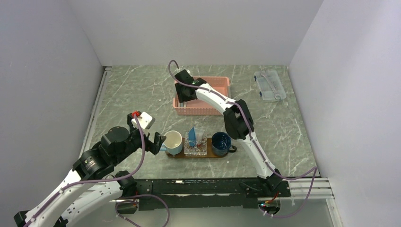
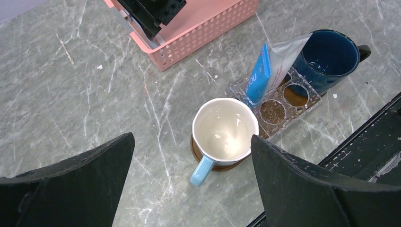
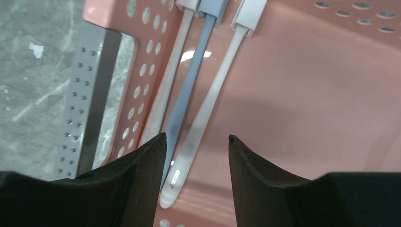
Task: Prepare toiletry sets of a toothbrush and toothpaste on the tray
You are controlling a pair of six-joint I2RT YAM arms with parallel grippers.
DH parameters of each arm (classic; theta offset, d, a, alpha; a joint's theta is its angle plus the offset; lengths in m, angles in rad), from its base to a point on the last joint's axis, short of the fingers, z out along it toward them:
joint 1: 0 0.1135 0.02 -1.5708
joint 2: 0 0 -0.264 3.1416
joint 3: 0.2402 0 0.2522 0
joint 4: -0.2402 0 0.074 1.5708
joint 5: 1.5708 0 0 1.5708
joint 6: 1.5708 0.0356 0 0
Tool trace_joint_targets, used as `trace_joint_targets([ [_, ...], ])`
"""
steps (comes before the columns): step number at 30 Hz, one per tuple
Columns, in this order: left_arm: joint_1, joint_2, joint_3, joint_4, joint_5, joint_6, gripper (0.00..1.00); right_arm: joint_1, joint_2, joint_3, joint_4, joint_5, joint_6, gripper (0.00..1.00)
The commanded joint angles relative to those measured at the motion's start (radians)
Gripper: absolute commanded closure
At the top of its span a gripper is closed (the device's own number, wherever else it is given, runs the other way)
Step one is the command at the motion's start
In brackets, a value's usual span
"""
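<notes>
My right gripper lowers to the white toothbrush handle farther from the basket's side next and closes, since the handle lies below, between the gripper's open fingers.
The dark brown tray (image 1: 210,155) lies near the front edge and carries a white mug with a blue handle (image 1: 173,142), a clear holed holder (image 1: 195,148) and a dark blue mug (image 1: 221,143). The blue toothpaste (image 1: 192,137) stands in the holder; it also shows in the left wrist view (image 2: 257,75). My left gripper (image 1: 158,142) is open and empty, just left of the white mug (image 2: 222,130). My right gripper (image 3: 196,136) is open, low inside the pink basket (image 1: 215,92), over a white toothbrush handle (image 3: 208,109). A blue-grey toothbrush (image 3: 189,85) and another white one (image 3: 165,90) lie beside it.
A clear plastic box (image 1: 269,85) sits at the back right. A translucent grey packet (image 2: 286,54) leans next to the toothpaste. The basket's left wall (image 3: 142,80) stands close to my right gripper's left finger. A black rail (image 1: 213,184) runs along the table's front edge.
</notes>
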Motion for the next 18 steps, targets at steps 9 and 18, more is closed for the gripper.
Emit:
trace_joint_targets([
  [9,0.011,0.0,0.0,0.044,-0.006,-0.007,0.01,0.002,0.034,0.009,0.01,0.108,-0.016,0.55],
  [18,0.013,-0.001,0.0,0.043,-0.009,-0.007,0.01,0.0,-0.014,-0.107,0.023,0.152,-0.042,0.77],
])
